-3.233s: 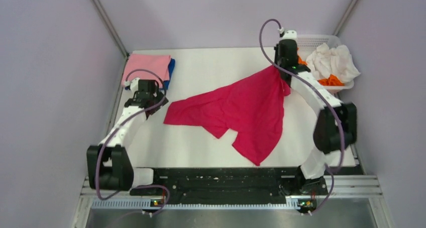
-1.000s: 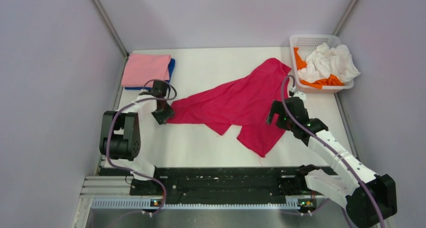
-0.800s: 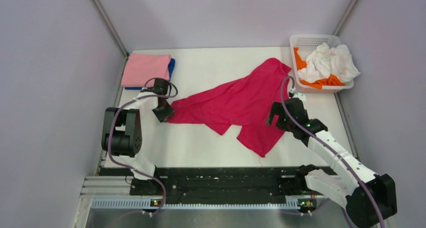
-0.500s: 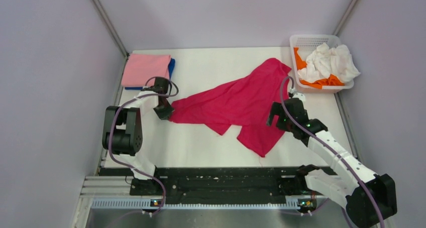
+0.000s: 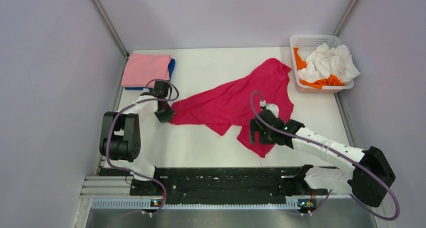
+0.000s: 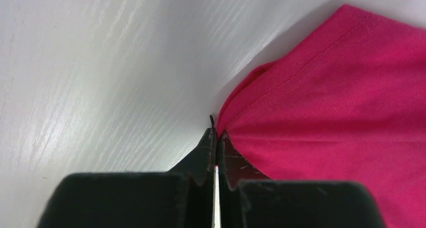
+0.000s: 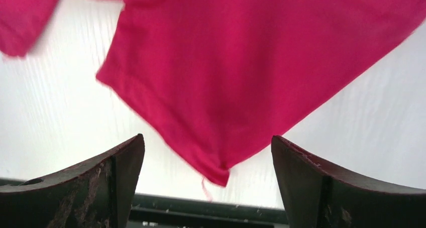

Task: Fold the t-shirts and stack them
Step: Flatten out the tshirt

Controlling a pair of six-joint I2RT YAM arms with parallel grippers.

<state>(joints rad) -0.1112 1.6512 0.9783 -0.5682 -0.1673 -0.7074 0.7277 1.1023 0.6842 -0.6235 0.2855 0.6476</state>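
Observation:
The crimson shirt's pointed near corner (image 5: pixel 262 153) (image 7: pixel 217 166) lies between my right gripper's open fingers, so I will lower the gripper slightly back onto that corner and close it there.
A crimson-red t-shirt (image 5: pixel 236 100) lies spread and rumpled across the middle of the table. My left gripper (image 5: pixel 165 115) sits at its left corner, and in the left wrist view the gripper (image 6: pixel 216 132) is shut, with the hem of the crimson shirt (image 6: pixel 341 112) bunched at its tips. My right gripper (image 5: pixel 256 132) hovers open over the shirt's near corner. In the right wrist view that pointed corner of the crimson shirt (image 7: pixel 251 62) lies on the table between the wide-apart fingers of the gripper (image 7: pixel 207 137). A folded pink t-shirt (image 5: pixel 146 69) rests on a blue one (image 5: pixel 172 67) at the back left.
A white mesh basket (image 5: pixel 311 38) stands at the back right and holds a crumpled white t-shirt (image 5: pixel 329 61) and an orange one (image 5: pixel 329 81). Grey walls close in both sides. The black rail with the arm bases runs along the near edge.
My left gripper has shut on the shirt's left corner. The right arm has swung left and nearer, from the shirt's right side to its near corner, and has opened.

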